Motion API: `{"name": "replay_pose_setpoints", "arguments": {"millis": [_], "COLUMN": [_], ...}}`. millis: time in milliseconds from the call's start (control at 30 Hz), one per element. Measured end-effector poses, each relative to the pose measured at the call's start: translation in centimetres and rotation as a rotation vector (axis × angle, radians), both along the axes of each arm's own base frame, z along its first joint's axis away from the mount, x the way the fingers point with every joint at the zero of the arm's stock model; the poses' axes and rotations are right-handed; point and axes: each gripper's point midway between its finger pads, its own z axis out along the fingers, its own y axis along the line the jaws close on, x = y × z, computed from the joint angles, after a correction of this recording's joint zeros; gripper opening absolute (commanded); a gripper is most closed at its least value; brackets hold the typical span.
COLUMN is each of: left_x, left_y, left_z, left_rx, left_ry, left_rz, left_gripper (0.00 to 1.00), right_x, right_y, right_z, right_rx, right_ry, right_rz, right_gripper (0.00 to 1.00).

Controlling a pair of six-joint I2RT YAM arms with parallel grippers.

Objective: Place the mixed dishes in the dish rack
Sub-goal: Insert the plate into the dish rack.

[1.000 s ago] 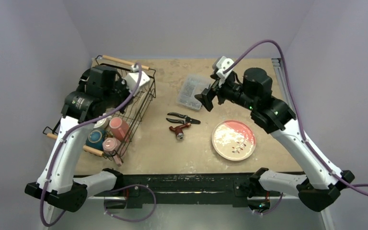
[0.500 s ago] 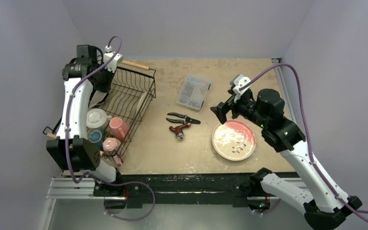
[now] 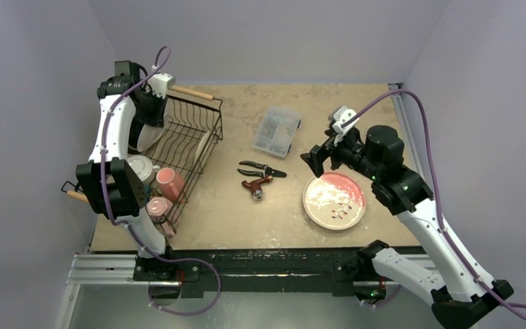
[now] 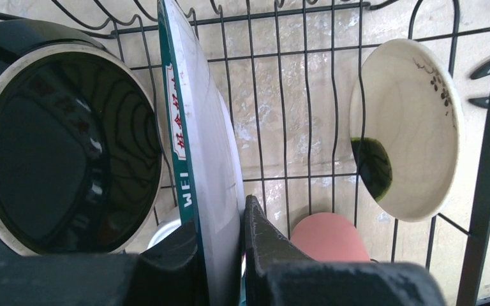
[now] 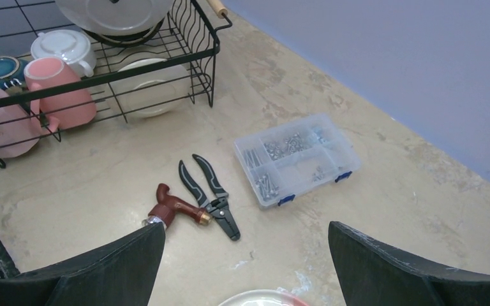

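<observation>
My left gripper will next go down toward the rack's bottom wires beside the dark bowl and let go of the plate, since the plate is already on edge but still held above those wires.
My left gripper (image 4: 220, 245) is shut on a teal-rimmed white plate (image 4: 205, 127), held on edge over the far end of the black wire dish rack (image 3: 219, 123). In the rack, a dark bowl with a cream rim (image 4: 64, 146) stands to the plate's left. A cream saucer (image 4: 408, 127) leans on the wires to its right, and a pink mug (image 4: 328, 236) lies below. My right gripper (image 3: 315, 159) hangs open above the far edge of a red-rimmed plate (image 3: 334, 200) lying flat on the table. Its rim (image 5: 261, 298) shows low between the open fingers.
Black pliers (image 3: 264, 168) and a red-brown tool (image 3: 257, 185) lie mid-table between rack and plate. A clear compartment box (image 3: 277, 130) sits behind them. The rack's near end holds pink mugs (image 5: 57, 89), a white cup (image 5: 64, 46) and a teal cup (image 5: 0, 67).
My left arm has swung from the rack's middle to its far left end, carrying the plate. My right gripper has moved right and nearer, over the red-rimmed plate, and has stayed open.
</observation>
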Motion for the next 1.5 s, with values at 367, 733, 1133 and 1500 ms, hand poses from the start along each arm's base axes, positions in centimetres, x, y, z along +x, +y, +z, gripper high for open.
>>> {"name": "replay_pose_setpoints", "arguments": {"millis": [367,733,1133,1500], "left_x": [0.5,0.3,0.3,1.2], "left_y": [-1.2,-0.4,0.4,1.6], "left_z": [0.4,-1.1,-3.4,-4.6], "left_rx": [-0.104,-0.131,-0.147,-0.165], "left_ry": [-0.021,0.001,0.028,0.031], "left_rz": [0.015,0.056,0.078,0.127], "left_gripper": [0.00,0.00,0.00,0.29], "right_x": [1.4,1.4,1.6,2.2], "right_y": [1.4,1.6,1.5,1.9], "right_z": [-1.6,-1.3,-1.4,-2.7], "right_rx": [-0.010,0.000,-0.004,-0.025], "right_ry": [0.047,0.039,0.038,0.074], "right_rz": [0.032,0.046,0.043,0.046], "right_gripper": [0.99,0.99,0.99,0.99]}}
